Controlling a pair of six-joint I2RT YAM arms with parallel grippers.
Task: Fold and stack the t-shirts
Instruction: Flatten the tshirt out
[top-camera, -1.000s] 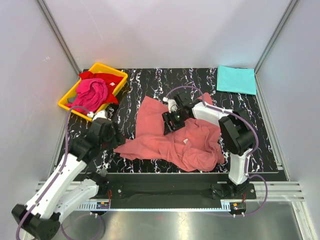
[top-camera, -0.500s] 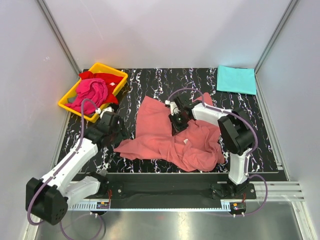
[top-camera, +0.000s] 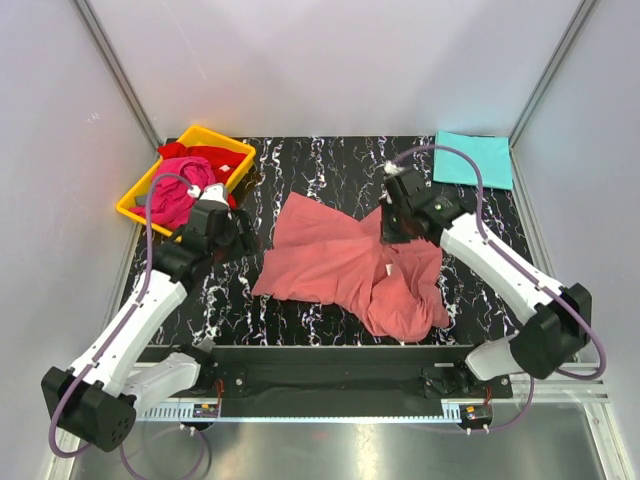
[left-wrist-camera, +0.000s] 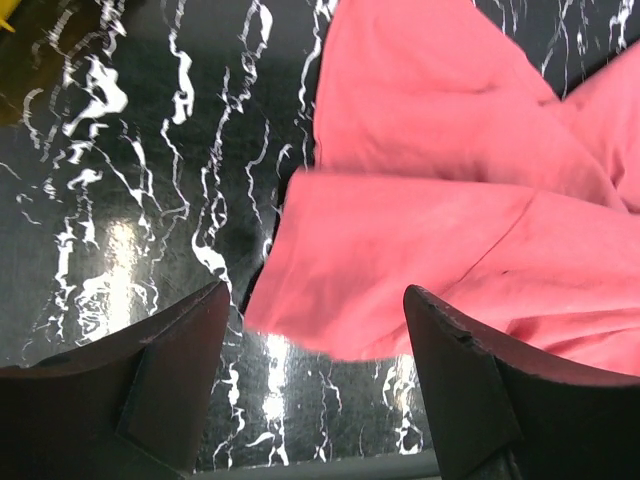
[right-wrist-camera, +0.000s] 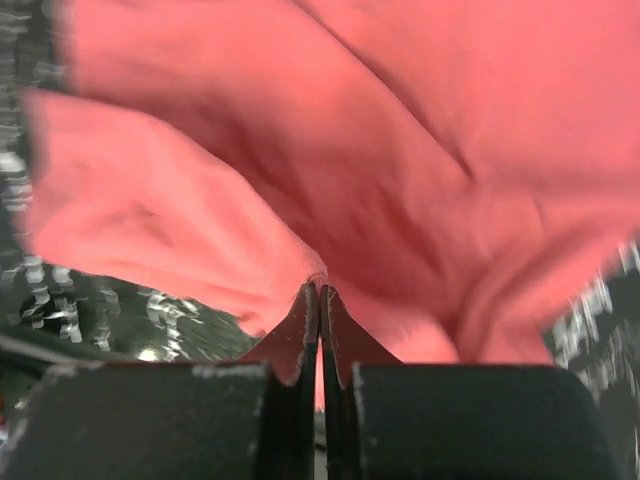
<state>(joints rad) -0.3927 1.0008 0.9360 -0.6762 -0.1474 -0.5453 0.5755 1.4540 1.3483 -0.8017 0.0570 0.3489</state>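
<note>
The shirt's near corner (top-camera: 259, 290) (left-wrist-camera: 257, 316) on the tray's side lies uncovered below my open left gripper, so I will lower the gripper and draw it back onto that corner next.
A salmon-pink t-shirt (top-camera: 335, 268) lies rumpled in the middle of the black marbled table (top-camera: 300, 160). My right gripper (top-camera: 391, 226) is shut on a fold of it near its far right part. In the right wrist view the fingertips pinch the cloth (right-wrist-camera: 400, 150) at the right gripper (right-wrist-camera: 320, 288). My left gripper (top-camera: 240, 236) stands open just left of the shirt's left edge, nothing between its fingers. The left wrist view shows the shirt's hem (left-wrist-camera: 440, 200) just beyond the left gripper (left-wrist-camera: 315, 300). A folded turquoise t-shirt (top-camera: 472, 158) lies at the back right.
A yellow tray (top-camera: 226, 141) at the back left holds a magenta t-shirt (top-camera: 172, 192) and a red t-shirt (top-camera: 206, 156), both bunched up. The left arm's wrist is close to the tray's near corner. Grey walls enclose the table on three sides.
The right gripper shut on the salmon shirt and drew it toward the back right, and the cloth shifted right. The left arm swung farther back, alongside the tray.
</note>
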